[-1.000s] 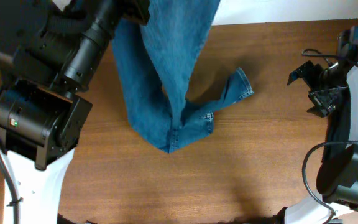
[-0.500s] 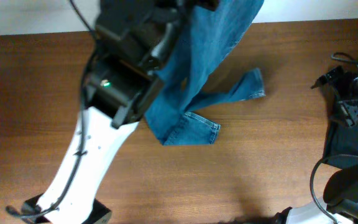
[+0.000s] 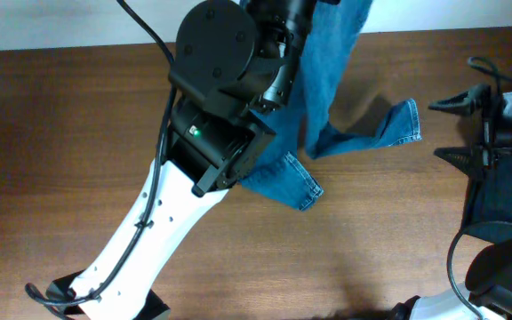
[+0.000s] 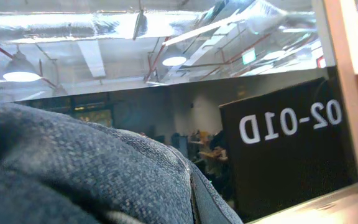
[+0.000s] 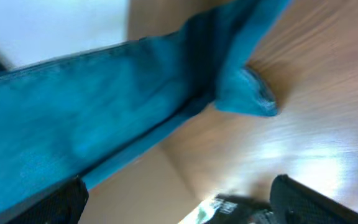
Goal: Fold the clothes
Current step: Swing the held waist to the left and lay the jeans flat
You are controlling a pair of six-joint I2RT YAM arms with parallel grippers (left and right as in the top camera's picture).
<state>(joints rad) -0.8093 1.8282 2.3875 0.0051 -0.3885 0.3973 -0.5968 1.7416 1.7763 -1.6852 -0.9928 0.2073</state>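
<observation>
Only the ends of the jeans' legs are on the wood, so my left gripper should next swing to the left in the overhead view and down toward the table.
The clothes, blue jeans (image 3: 332, 53), hang from the top edge of the overhead view, lifted off the table behind my left arm (image 3: 216, 98). One leg cuff (image 3: 401, 123) and the other leg end (image 3: 293, 184) still rest on the wood. My left gripper's fingers are hidden. In the left wrist view denim (image 4: 79, 168) fills the lower left, right against the camera. My right gripper (image 3: 436, 130) stands open at the right, just beyond the cuff and apart from it. In the right wrist view the jeans (image 5: 104, 106) stretch ahead of the open right gripper (image 5: 179, 208), nothing between its fingers.
The brown wooden table (image 3: 60, 133) extends left and in front. My left arm's white forearm (image 3: 140, 240) slants across the front left. A pale wall strip (image 3: 52, 22) borders the far edge. Cables loop beside my right arm (image 3: 496, 222).
My left arm has swung to the right with the jeans, and both leg ends have slid rightward across the table. The right gripper has shifted slightly and stays open.
</observation>
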